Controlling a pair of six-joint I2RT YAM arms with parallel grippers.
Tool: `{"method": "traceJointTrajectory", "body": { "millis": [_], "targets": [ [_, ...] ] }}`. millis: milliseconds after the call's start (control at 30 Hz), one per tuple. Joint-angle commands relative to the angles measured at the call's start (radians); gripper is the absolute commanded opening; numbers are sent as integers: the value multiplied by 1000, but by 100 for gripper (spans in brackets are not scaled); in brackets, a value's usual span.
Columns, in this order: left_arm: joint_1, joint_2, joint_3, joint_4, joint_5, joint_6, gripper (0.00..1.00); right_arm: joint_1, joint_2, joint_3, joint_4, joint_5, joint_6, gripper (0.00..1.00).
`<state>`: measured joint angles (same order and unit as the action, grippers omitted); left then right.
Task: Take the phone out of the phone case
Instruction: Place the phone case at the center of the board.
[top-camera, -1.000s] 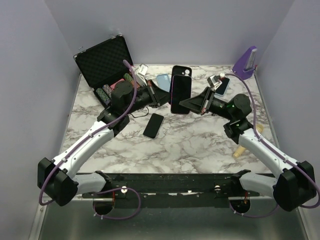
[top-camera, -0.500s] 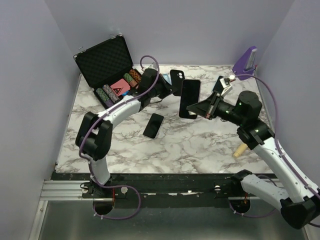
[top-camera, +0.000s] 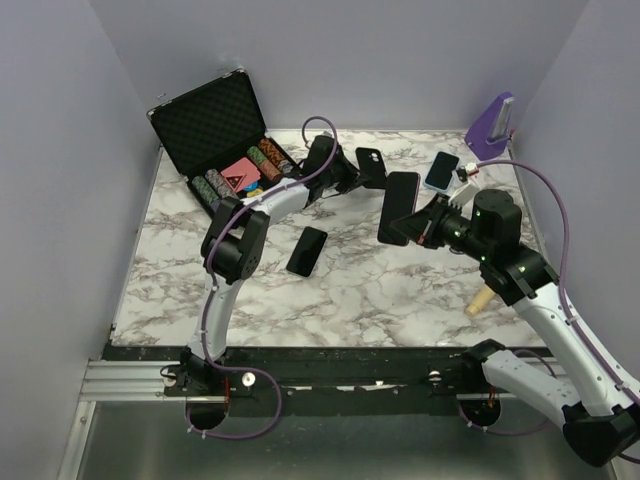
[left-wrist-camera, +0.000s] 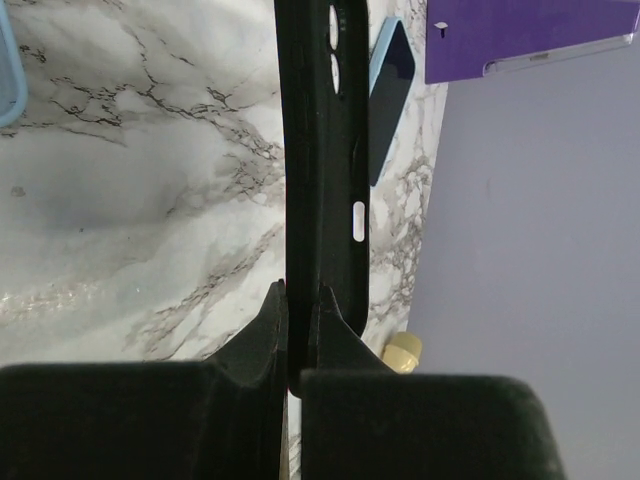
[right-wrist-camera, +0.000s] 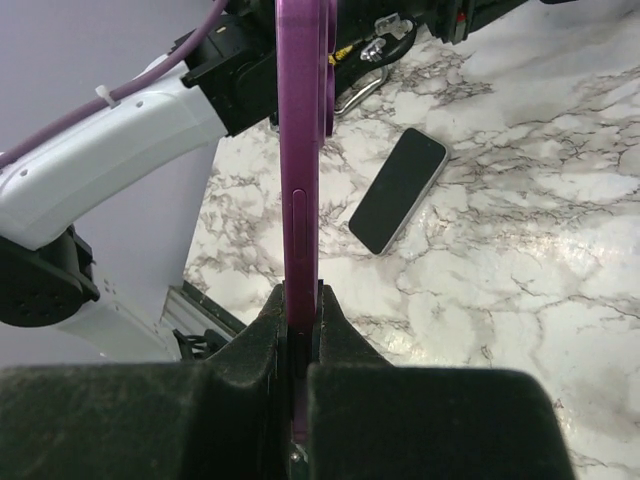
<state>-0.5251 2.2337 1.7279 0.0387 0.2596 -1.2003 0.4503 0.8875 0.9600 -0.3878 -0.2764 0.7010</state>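
My left gripper lowers slightly outward onto the bare back tabletop next and opens, since the purple phone hangs clear of the black phone case.
My left gripper is shut on the black phone case, held off the table near the back. In the left wrist view the case stands edge-on, its lower end pinched in the left gripper. My right gripper is shut on the purple phone, which hangs apart from the case, just right of it and nearer. The right wrist view has the phone edge-on, clamped in the right gripper.
A second dark phone lies flat mid-table. A blue-cased phone and a purple stand are at the back right. An open poker-chip case sits back left. A yellow cylinder lies near the right edge.
Phone and case were together between both grippers; now they are apart. The left arm has swung back and right with the case, the right gripper has drawn the phone to the right.
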Motion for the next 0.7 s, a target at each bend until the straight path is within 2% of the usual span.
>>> {"method": "traceJointTrajectory", "body": {
  "millis": [0, 100, 233, 400, 567, 667],
  "targets": [
    [23, 64, 50, 84, 53, -129, 0, 1, -33, -7, 17, 35, -11, 1],
    [45, 133, 120, 99, 69, -176, 0, 2, -41, -14, 17, 37, -1, 1],
    [53, 237, 277, 43, 90, -202, 0, 1, -35, -17, 27, 20, 5, 1],
    [74, 309, 361, 9, 110, -274, 4, 2, -44, -27, 32, 17, 15, 1],
    [92, 362, 432, -63, 150, -309, 24, 1, -35, -38, 43, 14, 20, 1],
    [102, 362, 446, -94, 184, -300, 44, 1, -22, -52, 59, -6, 35, 1]
  ]
}}
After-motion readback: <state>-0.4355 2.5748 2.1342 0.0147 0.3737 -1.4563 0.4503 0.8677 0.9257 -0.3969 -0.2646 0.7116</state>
